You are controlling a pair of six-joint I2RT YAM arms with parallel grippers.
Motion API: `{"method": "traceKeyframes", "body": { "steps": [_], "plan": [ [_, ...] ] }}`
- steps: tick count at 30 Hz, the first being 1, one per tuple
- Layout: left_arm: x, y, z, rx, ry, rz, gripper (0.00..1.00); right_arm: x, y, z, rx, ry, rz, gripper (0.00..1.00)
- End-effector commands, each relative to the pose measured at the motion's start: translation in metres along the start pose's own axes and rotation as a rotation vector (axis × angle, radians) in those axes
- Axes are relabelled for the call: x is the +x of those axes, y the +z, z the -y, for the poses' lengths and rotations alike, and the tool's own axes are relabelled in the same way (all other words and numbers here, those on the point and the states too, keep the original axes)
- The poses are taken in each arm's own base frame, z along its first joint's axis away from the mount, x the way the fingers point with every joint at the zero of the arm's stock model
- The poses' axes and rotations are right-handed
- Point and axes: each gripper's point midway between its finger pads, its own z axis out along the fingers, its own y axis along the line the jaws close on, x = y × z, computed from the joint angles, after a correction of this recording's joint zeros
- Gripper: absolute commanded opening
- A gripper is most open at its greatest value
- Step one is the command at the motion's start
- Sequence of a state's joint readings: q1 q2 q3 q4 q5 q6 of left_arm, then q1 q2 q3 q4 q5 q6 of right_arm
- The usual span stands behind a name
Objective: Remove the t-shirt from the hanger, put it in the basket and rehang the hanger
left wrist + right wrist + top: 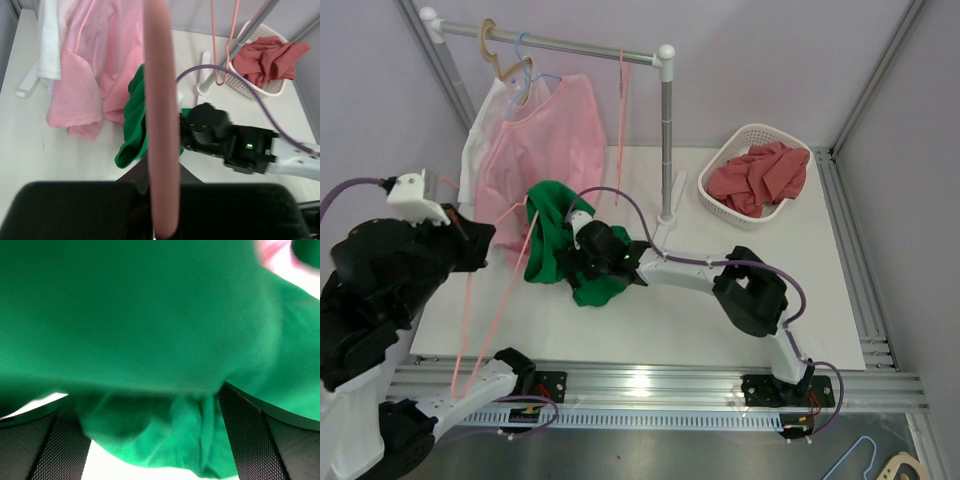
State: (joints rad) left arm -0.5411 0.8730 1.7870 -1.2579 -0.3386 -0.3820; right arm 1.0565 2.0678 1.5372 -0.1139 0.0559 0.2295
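Loose green cloth bunches between my open fingers, so I should next ease my right gripper slightly down into the shirt on the tabletop and close on the shirt's fold.
A green t-shirt [542, 250] lies bunched on the white table, far below a thin pink hanger [503, 290]. My left gripper [468, 234] is shut on the hanger, whose bar [161, 125] runs straight up the left wrist view from the jaws [162, 225]. The t-shirt [134, 115] lies far below that bar. My right gripper [566, 266] sits low against the shirt. In the right wrist view its fingers stand wide apart around my right gripper [150, 440], with green cloth [150, 315] bunched loosely between them and filling the view.
A clothes rack [667, 140] stands at the back with a pink garment [545, 140], a white garment [478, 140] and a bare pink hanger [621, 100] on its rail. A white basket [718, 188] with red cloth sits at the back right.
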Motion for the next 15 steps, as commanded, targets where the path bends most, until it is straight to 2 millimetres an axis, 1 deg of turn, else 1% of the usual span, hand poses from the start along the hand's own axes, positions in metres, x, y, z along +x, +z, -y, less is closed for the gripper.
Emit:
{"method": "traceKeyframes", "body": {
  "steps": [1, 2, 3, 4, 5, 7, 8, 9, 10, 11, 12, 14, 15],
  "plan": [
    [-0.012, -0.033, 0.001, 0.076, 0.049, 0.038, 0.01, 0.013, 0.026, 0.011, 0.126, -0.057, -0.035, 1.0],
    [-0.009, -0.037, 0.0, 0.078, 0.061, 0.02, 0.01, 0.011, 0.03, 0.013, 0.145, -0.058, -0.026, 1.0],
    [-0.007, -0.036, 0.004, 0.099, 0.083, -0.003, 0.01, 0.013, 0.033, 0.018, 0.178, -0.059, -0.021, 0.99],
    [-0.009, -0.04, 0.006, 0.112, 0.085, -0.007, 0.01, 0.017, 0.037, 0.024, 0.203, -0.056, -0.024, 0.99],
    [-0.005, -0.042, 0.004, 0.105, 0.088, -0.028, 0.01, 0.019, 0.039, 0.03, 0.224, -0.051, -0.026, 1.0],
    [-0.004, -0.04, 0.006, 0.116, 0.098, -0.033, 0.01, 0.027, 0.04, 0.04, 0.259, -0.04, -0.053, 1.0],
    [-0.004, -0.04, 0.005, 0.114, 0.098, -0.032, 0.01, 0.03, 0.039, 0.045, 0.271, -0.033, -0.066, 0.91],
    [-0.006, -0.039, 0.006, 0.116, 0.099, -0.024, 0.01, 0.041, 0.038, 0.049, 0.282, -0.029, -0.091, 0.73],
    [-0.006, -0.039, 0.006, 0.118, 0.098, -0.019, 0.01, 0.046, 0.035, 0.052, 0.293, -0.021, -0.096, 0.15],
    [-0.009, -0.039, 0.008, 0.122, 0.093, -0.008, 0.01, 0.051, 0.031, 0.053, 0.303, -0.012, -0.103, 0.0],
    [-0.015, -0.038, 0.011, 0.133, 0.085, 0.019, 0.01, 0.065, 0.02, 0.055, 0.305, -0.012, -0.131, 0.0],
    [-0.022, -0.035, 0.014, 0.141, 0.083, 0.044, 0.01, 0.073, 0.001, 0.047, 0.29, -0.002, -0.127, 0.0],
    [-0.026, -0.032, 0.016, 0.142, 0.087, 0.054, 0.01, 0.054, -0.025, 0.026, 0.245, 0.002, -0.069, 0.0]
  ]
}}
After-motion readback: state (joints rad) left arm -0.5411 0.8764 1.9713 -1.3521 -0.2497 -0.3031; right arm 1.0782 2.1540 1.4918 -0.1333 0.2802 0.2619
